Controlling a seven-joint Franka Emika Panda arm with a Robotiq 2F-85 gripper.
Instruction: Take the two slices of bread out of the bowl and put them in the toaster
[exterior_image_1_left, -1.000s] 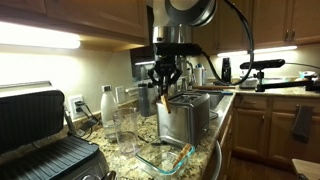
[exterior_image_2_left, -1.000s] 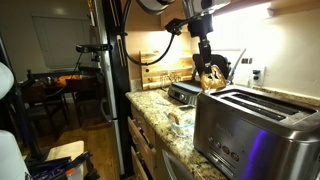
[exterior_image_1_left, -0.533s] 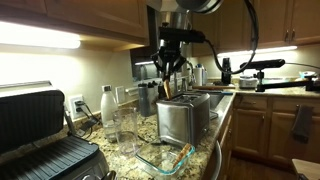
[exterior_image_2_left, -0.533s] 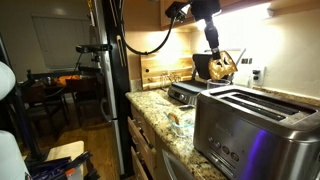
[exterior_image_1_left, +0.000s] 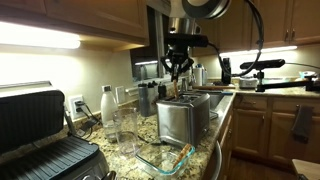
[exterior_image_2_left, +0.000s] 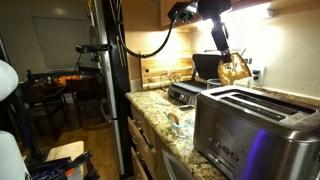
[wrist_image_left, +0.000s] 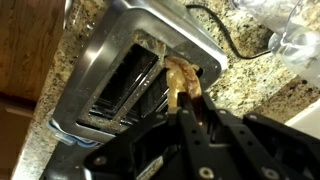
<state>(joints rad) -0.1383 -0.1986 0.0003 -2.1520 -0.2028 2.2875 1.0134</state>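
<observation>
My gripper moves across next from the toaster's edge and then down to the open slot nearer the glasses (exterior_image_2_left: 266, 101) (wrist_image_left: 154, 96), because the slice hangs high beside it.
My gripper (exterior_image_1_left: 178, 70) is shut on a tan slice of bread (exterior_image_2_left: 236, 70) and holds it upright in the air above the steel toaster (exterior_image_1_left: 185, 118). In the wrist view the slice (wrist_image_left: 181, 73) hangs between my fingers (wrist_image_left: 188, 103) over the edge of the toaster (wrist_image_left: 120, 75), next to its open slots. The toaster also fills the near corner of an exterior view (exterior_image_2_left: 255, 125). The clear glass bowl (exterior_image_1_left: 165, 156) with a teal rim lies on the counter in front of the toaster. I can see a second slice in the bowl.
A large black contact grill (exterior_image_1_left: 40, 135) stands at the near end of the counter. Tall clear glasses (exterior_image_1_left: 125, 122) and a white bottle (exterior_image_1_left: 106, 104) stand beside the toaster. A black cord (wrist_image_left: 215, 25) runs over the granite behind the toaster. The counter edge drops off toward the cabinets (exterior_image_1_left: 265, 125).
My gripper has risen and moved sideways with the slice, from beside the toaster's near end to above the toaster's top.
</observation>
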